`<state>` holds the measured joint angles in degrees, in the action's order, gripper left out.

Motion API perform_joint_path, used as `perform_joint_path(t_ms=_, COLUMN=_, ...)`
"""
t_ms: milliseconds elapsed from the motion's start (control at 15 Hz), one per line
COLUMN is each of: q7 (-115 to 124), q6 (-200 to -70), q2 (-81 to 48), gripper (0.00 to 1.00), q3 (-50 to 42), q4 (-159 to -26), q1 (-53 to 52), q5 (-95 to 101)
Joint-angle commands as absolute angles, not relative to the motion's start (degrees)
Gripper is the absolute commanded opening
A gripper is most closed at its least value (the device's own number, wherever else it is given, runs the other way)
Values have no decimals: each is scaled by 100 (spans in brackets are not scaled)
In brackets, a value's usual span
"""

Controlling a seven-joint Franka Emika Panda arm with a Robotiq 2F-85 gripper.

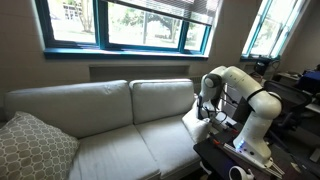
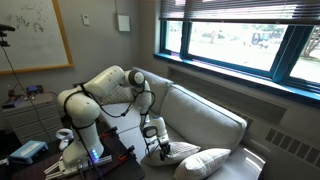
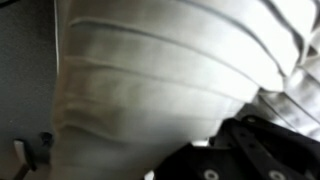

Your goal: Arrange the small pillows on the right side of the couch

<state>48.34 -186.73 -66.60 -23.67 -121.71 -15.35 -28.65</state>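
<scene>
The small pillow still leans at an angle, so my gripper should turn next, gently move the pillow toward the backrest at the couch's near end (image 1: 184, 101) and then let it go.
The couch (image 1: 100, 125) is a wide cream sofa under the window; it also shows in an exterior view (image 2: 205, 120). At its right end in an exterior view my gripper (image 1: 204, 110) hangs low over the seat, shut on the fabric of a small cream pillow (image 1: 191, 124) that is tilted against the couch's end. The same gripper (image 2: 155, 138) and small pillow (image 2: 178, 150) show beside the near end of the couch. In the wrist view, creased cream pillow fabric (image 3: 150, 90) fills the picture, and the gripper's black body sits at the lower right, its fingertips hidden.
A larger grey-white patterned pillow (image 1: 35, 148) lies on the couch's left end, and in an exterior view (image 2: 205, 162) it is in the foreground. The robot's base stands on a dark table (image 1: 235, 160) with cables beside the couch. A window sill (image 1: 120, 50) runs behind.
</scene>
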Motion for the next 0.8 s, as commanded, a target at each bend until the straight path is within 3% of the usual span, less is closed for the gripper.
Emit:
perform_joint_path(t_ms=0, q7=5322, q6=-18373, q2=-6810, gripper=4, q3=-2791, q4=-12151, q1=-2292, q5=-3385)
perform_joint_path(t_ms=467, q7=6252, q6=-18014, q2=-6924, gripper=4, q3=-3602, q4=-12533, q1=-3498, q5=-3809)
perform_joint_path(t_ms=733, q7=6998, q6=-17262, q2=-7383, gripper=4, q3=-4043, q4=-12279, q1=-3662, q5=-3539)
